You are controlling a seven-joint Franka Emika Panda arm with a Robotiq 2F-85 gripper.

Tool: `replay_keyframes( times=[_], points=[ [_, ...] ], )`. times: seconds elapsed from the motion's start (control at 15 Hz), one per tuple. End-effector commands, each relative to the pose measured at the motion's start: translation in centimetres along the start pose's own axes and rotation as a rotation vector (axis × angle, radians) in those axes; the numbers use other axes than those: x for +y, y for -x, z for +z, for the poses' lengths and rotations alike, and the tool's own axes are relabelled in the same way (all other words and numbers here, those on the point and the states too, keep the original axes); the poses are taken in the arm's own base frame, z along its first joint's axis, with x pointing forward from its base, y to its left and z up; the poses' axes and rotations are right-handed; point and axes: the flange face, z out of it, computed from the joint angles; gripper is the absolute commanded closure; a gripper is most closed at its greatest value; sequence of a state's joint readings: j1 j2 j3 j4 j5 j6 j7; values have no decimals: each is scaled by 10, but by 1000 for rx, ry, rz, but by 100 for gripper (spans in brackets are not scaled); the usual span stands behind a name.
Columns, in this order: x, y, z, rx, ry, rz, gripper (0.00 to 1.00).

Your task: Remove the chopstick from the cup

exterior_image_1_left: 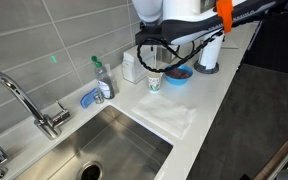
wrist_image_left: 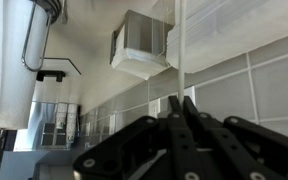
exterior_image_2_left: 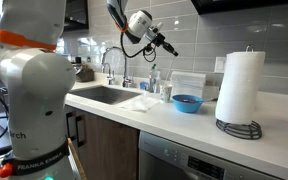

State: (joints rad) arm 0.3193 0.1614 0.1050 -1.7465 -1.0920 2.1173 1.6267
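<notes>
My gripper holds the chopstick and should go down over the white cloth near the sink, turning to point at the counter, to release it, as that cloth is empty.
The small pale patterned cup (exterior_image_1_left: 154,82) stands on the white counter between a white boxy container (exterior_image_1_left: 131,66) and the blue bowl (exterior_image_1_left: 178,75). My gripper (exterior_image_2_left: 160,41) is raised well above the counter, tilted, above the cup area. In the wrist view its fingers (wrist_image_left: 181,102) are shut on a thin pale chopstick (wrist_image_left: 179,50) that runs straight out past the fingertips. In an exterior view the chopstick (exterior_image_2_left: 171,47) pokes down out of the gripper, its tip at the cup's mouth. The wrist view shows wall tiles, a paper towel roll and the white boxy container, not the cup.
A sink (exterior_image_1_left: 104,145) with a faucet (exterior_image_1_left: 24,95) lies to one side, with a soap bottle (exterior_image_1_left: 102,78) and a blue sponge (exterior_image_1_left: 90,98) by it. A paper towel roll (exterior_image_2_left: 239,88) stands on the counter past the bowl (exterior_image_2_left: 187,102). A white cloth (exterior_image_1_left: 172,118) lies near the sink.
</notes>
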Motion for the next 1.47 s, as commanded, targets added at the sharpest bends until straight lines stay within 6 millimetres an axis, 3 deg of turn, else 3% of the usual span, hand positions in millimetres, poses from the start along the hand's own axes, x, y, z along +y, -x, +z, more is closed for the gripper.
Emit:
replay_keyframes(
  times=[0.0,0.33,0.67,1.07,1.4],
  points=[
    [3,2,-28,66,-17,3,98],
    [-4,15,-55,-20,-130,-130,98],
    [-13,31,-66,-131,-257,-323,98],
    [-23,55,-60,-327,-276,-595,98],
    [-33,86,-37,-501,-261,-800,98]
  ],
)
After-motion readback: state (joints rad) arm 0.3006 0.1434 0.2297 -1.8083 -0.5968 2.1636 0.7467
